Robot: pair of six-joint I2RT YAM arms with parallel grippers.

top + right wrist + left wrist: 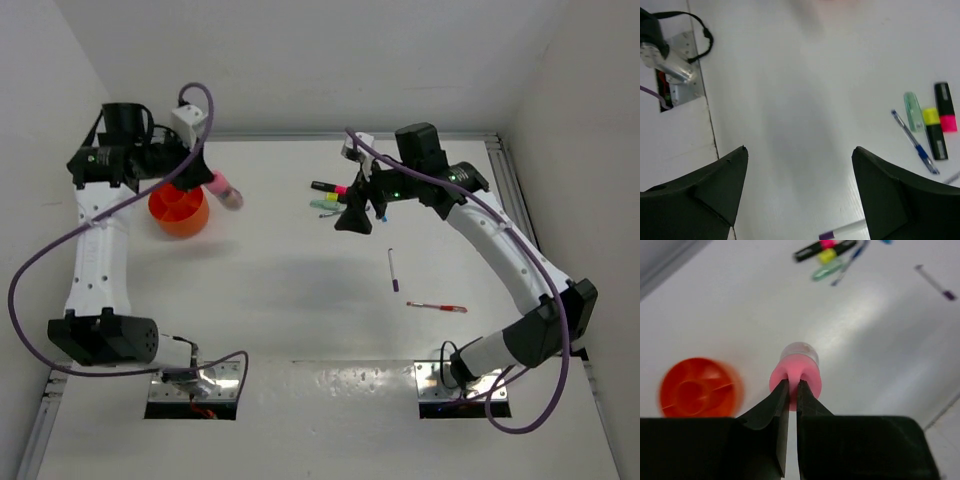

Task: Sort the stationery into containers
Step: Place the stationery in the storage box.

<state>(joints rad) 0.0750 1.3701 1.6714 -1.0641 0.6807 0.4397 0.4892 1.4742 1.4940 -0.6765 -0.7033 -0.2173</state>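
I will move my left gripper to the left in the top view and down to the bowl's central cup (177,204) (691,396), because that cup is below it on that side.
My left gripper (207,183) is shut on the small pink chunky item (226,193) and holds it above the table, just right of the orange bowl (180,212). In the left wrist view the pink item (796,371) sits pinched between the jaws, with the bowl (697,388) down to the left. My right gripper (355,217) is open and empty, hovering next to a cluster of black highlighters (328,188), a green one (324,205) and a blue pen. The right wrist view shows the open gripper (800,152), the green highlighter (911,110), the black highlighters (939,131) and the blue pen (916,143).
A white pen with a purple tip (393,270) lies mid-table, also low in the right wrist view (842,231). A red pen (436,307) lies to the right of it. White walls enclose the table at the back and sides. Metal mounting plates (195,385) sit at the near edge.
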